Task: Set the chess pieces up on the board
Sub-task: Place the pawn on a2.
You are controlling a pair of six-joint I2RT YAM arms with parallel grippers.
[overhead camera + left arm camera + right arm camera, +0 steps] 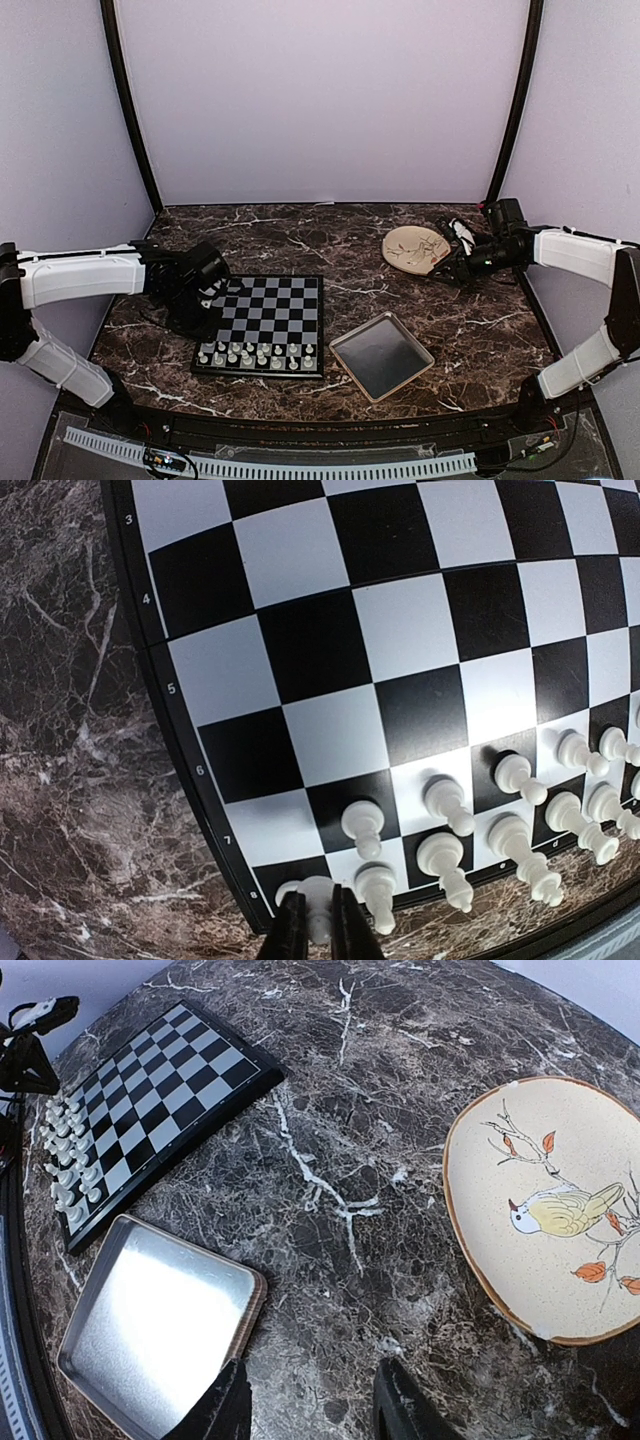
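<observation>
My left gripper is above the light edge square beside the occupied corner, and that square is empty, so next my left gripper needs to go down and let go of the piece there.
The board (270, 305) lies left of centre, black and light checkered. Several white chess pieces (255, 353) stand in two rows along its near edge, and they show close up in the left wrist view (445, 855). My left gripper (318, 920) is shut on one white chess piece (317, 900), held over the corner square by the label 8. In the top view that gripper (210, 298) hangs over the board's left edge. My right gripper (310, 1400) stands open with nothing between its fingers, above bare marble near the plate (560, 1210).
A square metal tray (381, 355) sits right of the board, also in the right wrist view (150, 1330). A round beige plate with a bird painting (415, 247) lies at the back right, beside my right gripper (455, 272). The table is dark marble, with walls close around it.
</observation>
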